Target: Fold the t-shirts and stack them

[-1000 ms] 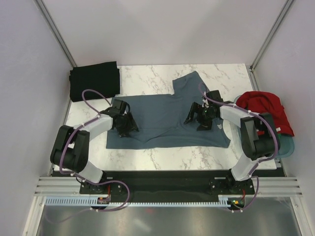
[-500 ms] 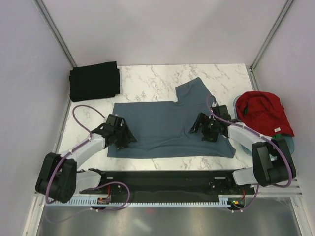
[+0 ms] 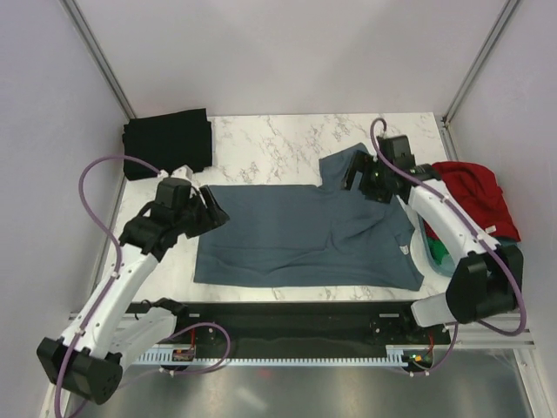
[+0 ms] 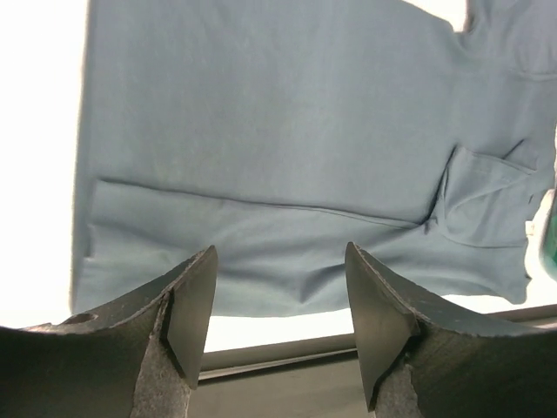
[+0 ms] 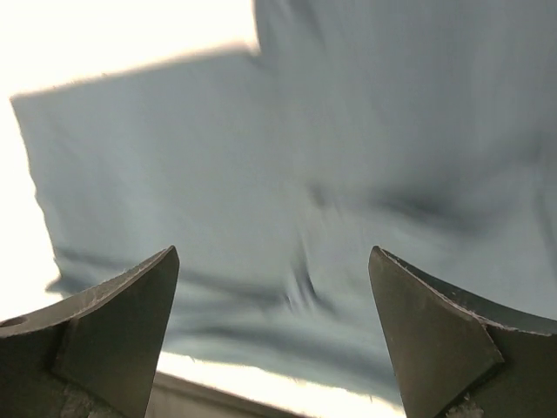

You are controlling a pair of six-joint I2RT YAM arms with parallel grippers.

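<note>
My right gripper moves outward and down onto the sleeve's far corner point(image 3: 360, 147) next and closes on its cloth, since the sleeve sticks out beyond the shirt's body.
A slate blue-grey t-shirt point(image 3: 300, 235) lies spread flat on the marble table point(image 3: 261, 139), one sleeve point(image 3: 341, 165) pointing to the back. A folded black t-shirt point(image 3: 168, 144) rests at the back left. A red t-shirt point(image 3: 474, 196) is heaped at the right, with a bit of green t-shirt point(image 3: 439, 254) showing below it. My left gripper point(image 3: 211, 209) hovers open over the blue-grey t-shirt's back left corner, nothing between its fingers point(image 4: 196, 305). My right gripper point(image 3: 359, 178) hangs open above the sleeve. In the right wrist view it point(image 5: 273, 252) holds nothing over blurred blue-grey cloth point(image 5: 348, 157).
White enclosure walls and metal posts close in the table on three sides. A black rail point(image 3: 296, 313) runs along the near edge between the arm bases. The red heap sits at the table's right edge beside the right arm's elbow point(image 3: 483, 279).
Both arms have lifted and swung toward the back: the left gripper from the shirt's near left hem to its back left corner, the right from the shirt's right side to the sleeve.
</note>
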